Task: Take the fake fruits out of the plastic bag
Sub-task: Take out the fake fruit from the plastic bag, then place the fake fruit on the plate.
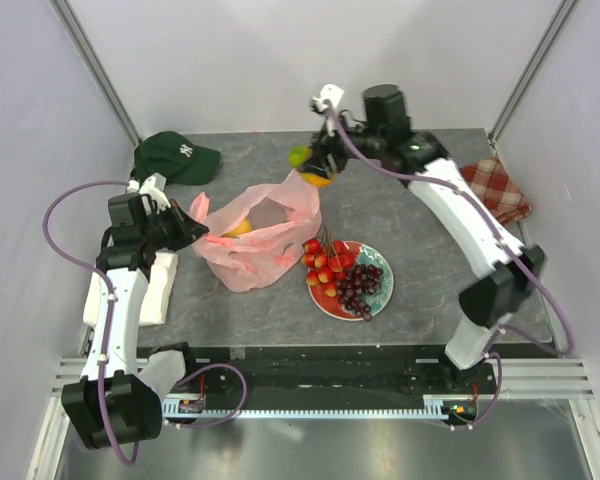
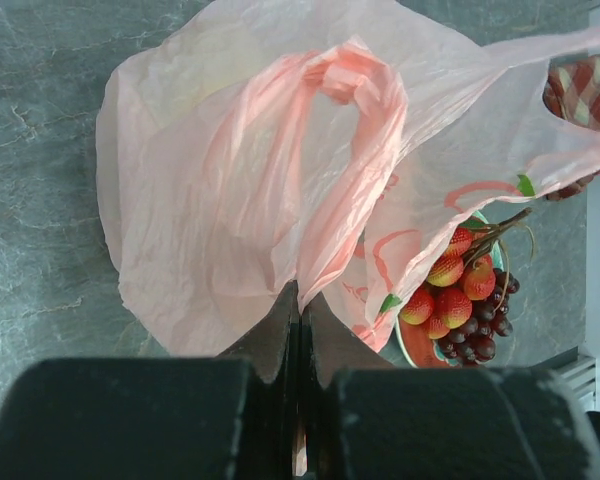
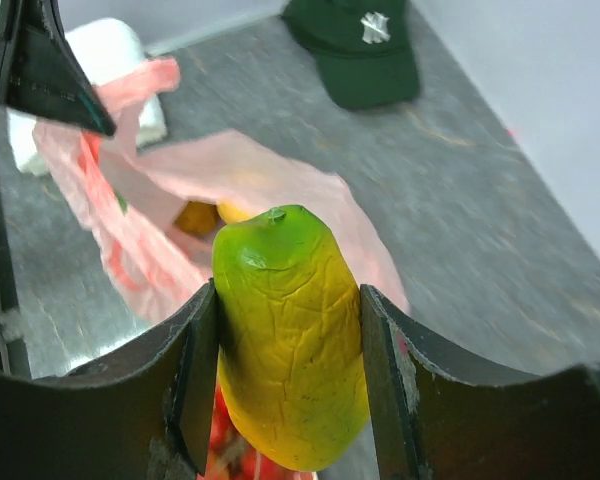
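My right gripper should next move back, go down and release the fruit, because the red plate's far edge [image 1: 368, 256], bare beside the berries, is below and back from it.
The pink plastic bag [image 1: 255, 235] lies mid-table, its mouth facing back; it fills the left wrist view [image 2: 250, 190]. My left gripper [image 1: 193, 225] is shut on the bag's handle loop [image 2: 355, 150] at its left side. My right gripper [image 1: 315, 165] is shut on a green-and-yellow fruit [image 3: 290, 335] and holds it in the air above the bag's far right edge. A yellow fruit [image 1: 238, 228] and an orange-brown one [image 3: 195, 217] show inside the bag. Red berries [image 1: 325, 262] and dark grapes [image 1: 360, 288] lie on the red plate [image 1: 380, 300].
A dark green cap [image 1: 175, 157] lies at the back left. A red-checked cloth [image 1: 495, 188] lies at the back right. A white folded cloth [image 1: 158, 290] sits at the table's left edge under my left arm.
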